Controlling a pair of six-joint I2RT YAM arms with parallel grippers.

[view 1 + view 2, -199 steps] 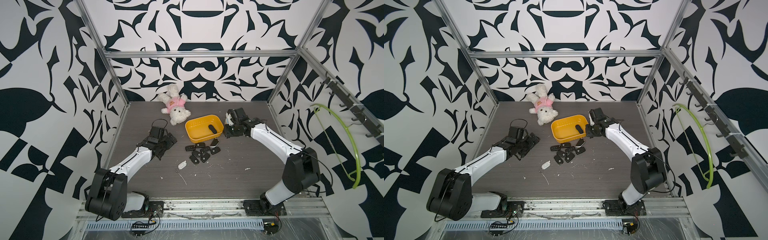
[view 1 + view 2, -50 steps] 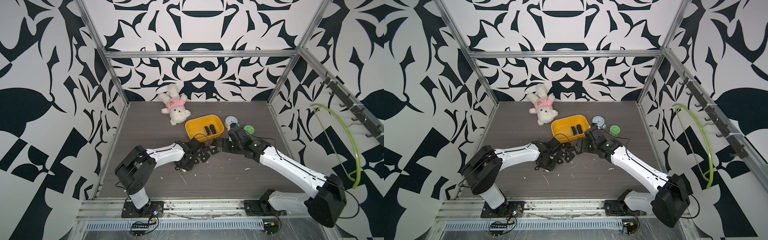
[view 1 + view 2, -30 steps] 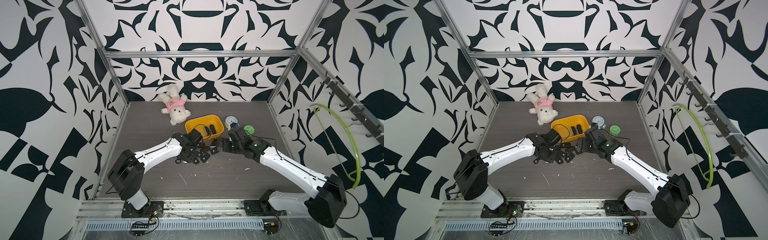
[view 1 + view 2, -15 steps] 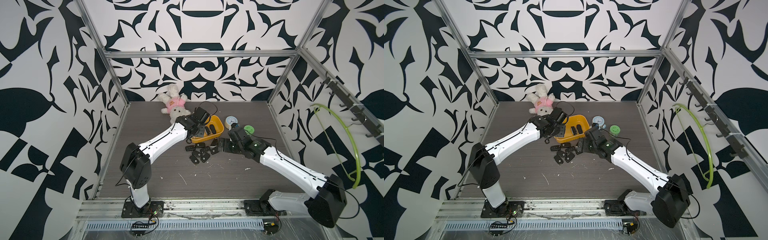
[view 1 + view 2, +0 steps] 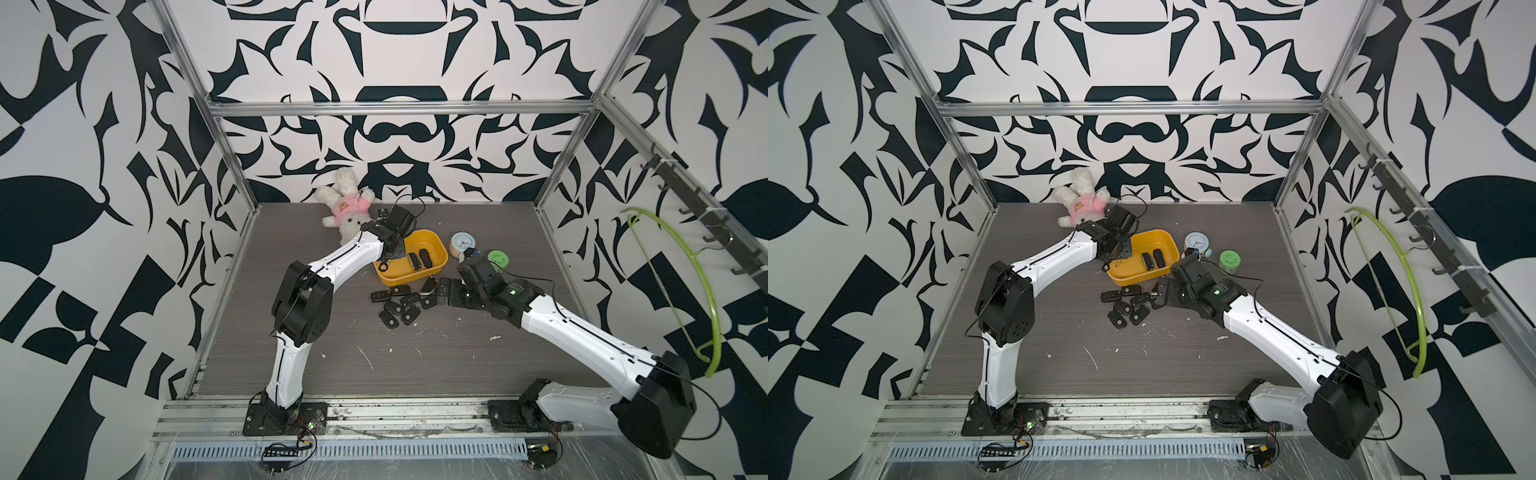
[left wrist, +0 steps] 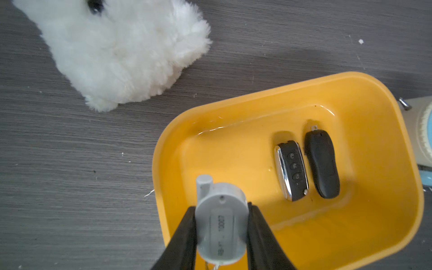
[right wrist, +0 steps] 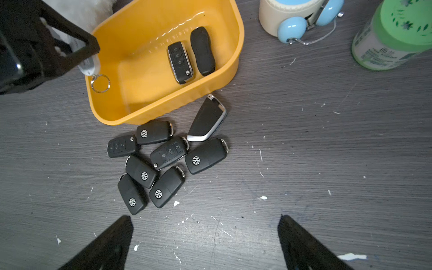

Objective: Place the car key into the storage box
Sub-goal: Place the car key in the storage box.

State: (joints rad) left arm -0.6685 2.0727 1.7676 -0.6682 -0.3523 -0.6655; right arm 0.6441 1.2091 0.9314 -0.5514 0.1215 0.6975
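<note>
My left gripper lowers to the empty end of the storage box's bottom below it next and releases the car key point(image 6: 221, 224) clear of both black keys.
My left gripper point(image 6: 221, 208) is shut on a pale grey car key point(image 6: 221, 224) with a wire ring point(image 7: 100, 83) hanging from it. It hovers over the left end of the yellow storage box point(image 5: 399, 276), also seen in the other top view point(image 5: 1133, 279). Two black keys point(image 6: 291, 173) point(image 6: 322, 163) lie side by side inside the box point(image 6: 233, 145). Several black keys point(image 7: 163, 161) lie piled on the table against the box's front wall. My right gripper point(image 7: 205, 222) stands open and empty, low over the table just right of the pile point(image 5: 399, 305).
A white plush rabbit point(image 5: 347, 208) lies behind the box, close to my left wrist. An alarm clock point(image 5: 462, 242) and a green-lidded jar point(image 5: 498, 259) stand right of the box. White crumbs dot the table. A green hanger point(image 5: 702, 291) hangs on the right wall.
My left arm has lifted the grey key from the table left of the pile and carried it back to above the box's left end. The right arm has hardly moved.
</note>
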